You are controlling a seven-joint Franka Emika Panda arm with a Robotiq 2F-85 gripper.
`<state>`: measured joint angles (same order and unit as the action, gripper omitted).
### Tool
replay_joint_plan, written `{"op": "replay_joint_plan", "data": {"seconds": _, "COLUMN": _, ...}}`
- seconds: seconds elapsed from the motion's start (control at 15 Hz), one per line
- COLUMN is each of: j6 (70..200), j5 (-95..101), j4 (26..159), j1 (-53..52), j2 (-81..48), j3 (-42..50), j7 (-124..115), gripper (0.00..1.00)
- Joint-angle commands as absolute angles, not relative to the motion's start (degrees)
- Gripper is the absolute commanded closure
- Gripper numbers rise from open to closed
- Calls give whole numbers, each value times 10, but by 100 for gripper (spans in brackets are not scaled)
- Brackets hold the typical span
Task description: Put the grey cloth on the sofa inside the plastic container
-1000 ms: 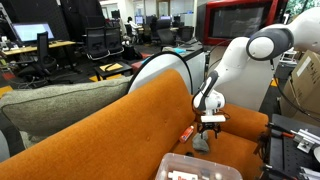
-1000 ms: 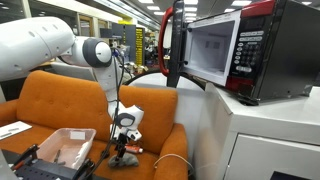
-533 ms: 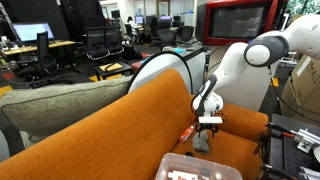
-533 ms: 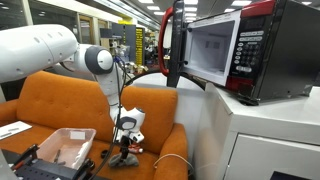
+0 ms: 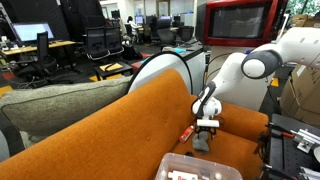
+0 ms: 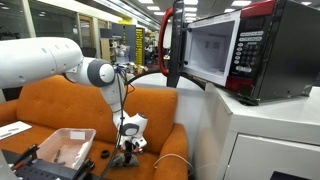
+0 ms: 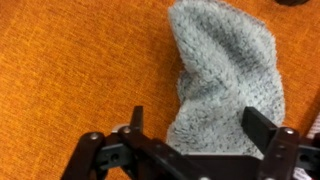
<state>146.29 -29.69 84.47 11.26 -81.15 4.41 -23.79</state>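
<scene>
My gripper stays low over the cloth's near end (image 5: pixel 202 138) (image 7: pixel 203 128) next and draws its open fingers together there, since the grey folds already lie between them.
The grey cloth (image 7: pixel 225 75) lies crumpled on the orange sofa seat (image 7: pixel 70 70). In the wrist view my gripper (image 7: pixel 200 125) is open just above it, with the cloth's near end between the two black fingers (image 7: pixel 262 128). In both exterior views the gripper (image 5: pixel 206 128) (image 6: pixel 128 143) hangs low over the cloth (image 5: pixel 202 144) (image 6: pixel 122 160) on the seat. The clear plastic container (image 5: pixel 200 168) (image 6: pixel 66 147) stands at the front of the sofa, holding some small items.
The orange sofa backrest (image 5: pixel 120 120) runs behind the seat. A small red-orange object (image 5: pixel 186 133) lies on the seat beside the cloth. A microwave (image 6: pixel 225 50) stands on a white cabinet by the sofa. Black equipment (image 6: pixel 45 170) sits in front.
The arm has lowered and the gripper has come down closer onto the cloth. The cloth and container have not moved.
</scene>
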Motion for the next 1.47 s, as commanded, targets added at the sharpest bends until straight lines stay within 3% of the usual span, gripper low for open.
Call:
{"op": "replay_joint_plan", "data": {"seconds": 0.0, "j6": 1457, "j5": -283, "j4": 799, "j1": 117, "j2": -841, "j3": 46, "j7": -266, "gripper": 0}}
{"op": "replay_joint_plan", "data": {"seconds": 0.2, "j6": 1457, "j5": -281, "j4": 795, "j1": 117, "j2": -842, "j3": 46, "j7": -275, "gripper": 0}}
{"op": "replay_joint_plan", "data": {"seconds": 0.33, "j6": 1454, "j5": -279, "j4": 794, "j1": 119, "j2": -842, "j3": 44, "j7": -274, "gripper": 26}}
{"op": "replay_joint_plan", "data": {"seconds": 0.4, "j6": 1454, "j5": -279, "j4": 793, "j1": 121, "j2": -842, "j3": 43, "j7": -272, "gripper": 34}}
{"op": "replay_joint_plan", "data": {"seconds": 1.0, "j6": 1455, "j5": -297, "j4": 801, "j1": 132, "j2": -832, "j3": 39, "j7": -246, "gripper": 97}}
{"op": "replay_joint_plan", "data": {"seconds": 1.4, "j6": 1486, "j5": -311, "j4": 880, "j1": 150, "j2": -758, "j3": 21, "j7": -183, "gripper": 98}}
